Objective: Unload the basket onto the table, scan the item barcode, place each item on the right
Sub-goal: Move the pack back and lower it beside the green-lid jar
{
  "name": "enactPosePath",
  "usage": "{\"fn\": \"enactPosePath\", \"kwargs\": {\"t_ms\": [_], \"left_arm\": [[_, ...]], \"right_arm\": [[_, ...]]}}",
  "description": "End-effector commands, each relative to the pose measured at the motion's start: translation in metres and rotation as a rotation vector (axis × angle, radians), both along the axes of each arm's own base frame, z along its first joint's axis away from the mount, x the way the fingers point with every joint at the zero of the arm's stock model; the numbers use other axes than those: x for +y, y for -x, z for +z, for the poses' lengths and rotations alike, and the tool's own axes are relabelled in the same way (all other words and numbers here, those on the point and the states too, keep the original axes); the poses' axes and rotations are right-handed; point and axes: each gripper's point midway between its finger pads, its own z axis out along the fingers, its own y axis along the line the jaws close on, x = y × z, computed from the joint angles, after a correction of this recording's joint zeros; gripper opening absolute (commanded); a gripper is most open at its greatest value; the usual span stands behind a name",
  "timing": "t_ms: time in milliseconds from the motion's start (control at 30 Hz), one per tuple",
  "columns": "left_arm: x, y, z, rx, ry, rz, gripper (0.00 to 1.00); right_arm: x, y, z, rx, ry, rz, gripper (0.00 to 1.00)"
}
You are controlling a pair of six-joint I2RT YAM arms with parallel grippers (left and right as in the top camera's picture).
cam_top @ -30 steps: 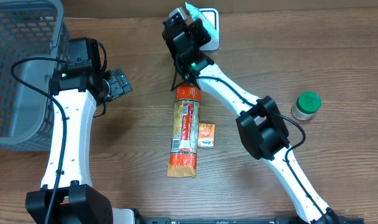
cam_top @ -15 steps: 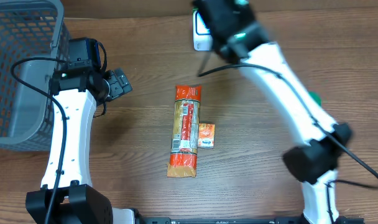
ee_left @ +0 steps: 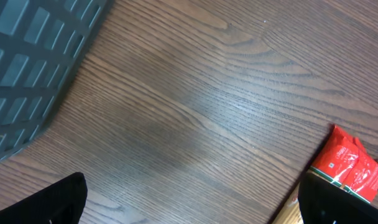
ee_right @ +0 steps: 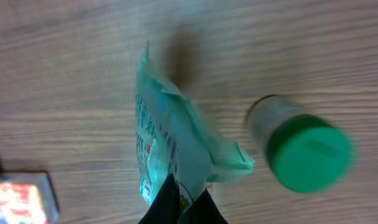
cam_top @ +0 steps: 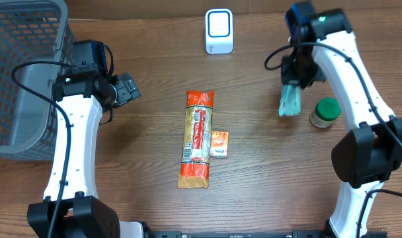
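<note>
My right gripper will go down toward the bare wood (cam_top: 284, 123) next to the green-capped jar and let go of the packet there, because that clear spot is below my right gripper.
My right gripper (cam_top: 294, 87) is shut on one end of a pale teal packet (cam_top: 290, 102), which hangs over the table's right side. In the right wrist view the packet (ee_right: 170, 143) is pinched between the closed dark fingers of that gripper (ee_right: 186, 206), just left of a green-capped jar (ee_right: 295, 146). The white barcode scanner (cam_top: 219, 31) stands at the back centre, well to the packet's left. My left gripper (cam_top: 125, 88) stands open beside the basket; the left wrist view shows bare wood and the orange package's end below that gripper (ee_left: 192, 208).
A grey mesh basket (cam_top: 22, 73) fills the far left. A long orange package (cam_top: 198, 139) and a small orange box (cam_top: 219, 143) lie mid-table. The green-capped jar (cam_top: 325, 112) stands right beside the hanging packet. The orange package's end (ee_left: 350, 168) shows by my left fingertip.
My right arm has swung from the scanner at the back centre over to the right, carrying the teal packet to beside the green-capped jar. The left arm has not moved.
</note>
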Motion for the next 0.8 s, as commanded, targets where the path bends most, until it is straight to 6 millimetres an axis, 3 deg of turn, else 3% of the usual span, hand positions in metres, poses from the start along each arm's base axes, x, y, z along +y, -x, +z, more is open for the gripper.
{"fn": "enactPosePath", "kwargs": {"t_ms": [0,167,333,467,767], "left_arm": [[0.0,0.0,-0.004,0.013,-0.002,-0.011,1.0],[0.0,0.0,-0.004,0.013,-0.002,-0.011,1.0],[0.0,0.0,-0.004,0.013,-0.002,-0.011,1.0],[0.0,0.0,-0.004,0.013,-0.002,-0.011,1.0],[0.0,0.0,-0.004,0.013,-0.002,-0.011,1.0]], "right_arm": [[0.003,0.012,-0.031,0.065,-0.003,0.031,0.04],[-0.006,0.022,-0.071,0.097,0.046,0.032,0.04],[-0.008,0.027,-0.096,0.104,0.046,0.077,0.04],[-0.007,0.025,-0.104,0.089,0.043,0.08,0.31],[-0.009,0.018,-0.09,0.049,0.063,0.025,0.42]]}}
